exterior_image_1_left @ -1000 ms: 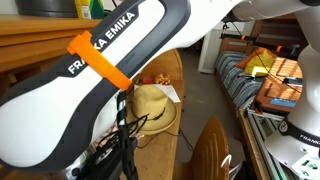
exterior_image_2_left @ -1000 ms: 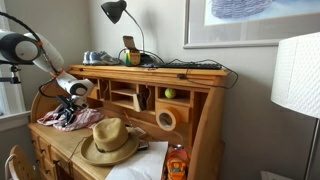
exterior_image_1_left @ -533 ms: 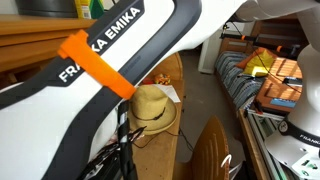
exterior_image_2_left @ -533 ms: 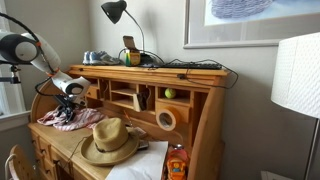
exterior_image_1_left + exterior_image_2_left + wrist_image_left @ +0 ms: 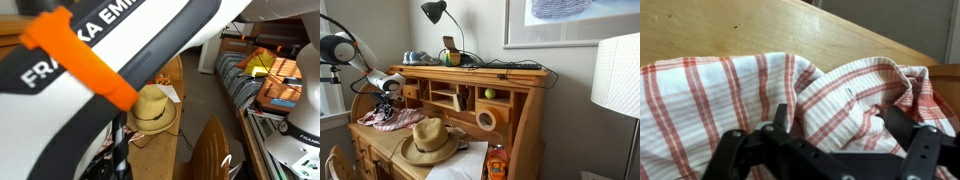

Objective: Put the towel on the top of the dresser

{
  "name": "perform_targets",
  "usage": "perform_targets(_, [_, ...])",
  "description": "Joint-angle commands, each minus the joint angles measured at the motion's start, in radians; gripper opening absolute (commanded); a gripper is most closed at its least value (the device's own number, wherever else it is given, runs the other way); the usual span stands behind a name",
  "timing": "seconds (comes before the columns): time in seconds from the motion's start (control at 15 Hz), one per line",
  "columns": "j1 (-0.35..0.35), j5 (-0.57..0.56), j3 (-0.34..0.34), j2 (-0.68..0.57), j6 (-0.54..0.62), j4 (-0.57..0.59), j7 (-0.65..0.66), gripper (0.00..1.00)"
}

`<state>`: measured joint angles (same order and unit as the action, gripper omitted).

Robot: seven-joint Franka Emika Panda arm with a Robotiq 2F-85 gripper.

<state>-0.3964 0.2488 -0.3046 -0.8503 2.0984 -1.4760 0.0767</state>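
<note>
The raised fold of the towel (image 5: 831,112) lies just below the robot's gripper, between its open fingers, so the gripper needs to lower onto that fold and close on it.
The red and white striped towel (image 5: 392,120) lies crumpled on the dresser's writing surface at the left, and fills the wrist view (image 5: 740,90). My gripper (image 5: 388,99) hangs just above it, pointing down. In the wrist view the gripper (image 5: 840,122) is open, with one finger on each side of a raised fold of the towel. The dresser (image 5: 515,115) is light-brown wood with cubbyholes and a flat top board (image 5: 495,70). In an exterior view my arm hides the towel and the gripper; only part of the dresser (image 5: 172,68) shows.
A tan straw hat (image 5: 430,140) (image 5: 152,108) lies on the writing surface next to the towel. A black lamp (image 5: 437,12), cables and small items stand on the top board. A toy car (image 5: 496,162) stands at the front. A bunk bed (image 5: 262,80) is across the room.
My gripper has moved left and down, from in front of the cubbyholes to just above the towel. The arm has swung closer to one exterior camera. The towel and hat have not moved.
</note>
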Motion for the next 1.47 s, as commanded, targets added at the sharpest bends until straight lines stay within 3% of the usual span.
perform_targets(0.0, [-0.025,-0.039,0.01,-0.05,-0.024,0.062,-0.01,0.81])
perform_targets(0.2, [-0.03,-0.05,0.011,-0.072,-0.028,0.081,-0.011,0.49])
perform_targets(0.53, [-0.033,-0.059,0.012,-0.098,-0.044,0.109,0.002,0.11])
perform_targets(0.67, [-0.032,-0.055,0.015,-0.089,-0.064,0.104,0.022,0.0])
perform_targets(1.07, [-0.033,-0.044,0.065,0.082,-0.238,-0.025,0.24,0.01])
perform_targets(1.4, [-0.048,-0.052,0.121,0.308,-0.082,-0.246,0.425,0.01])
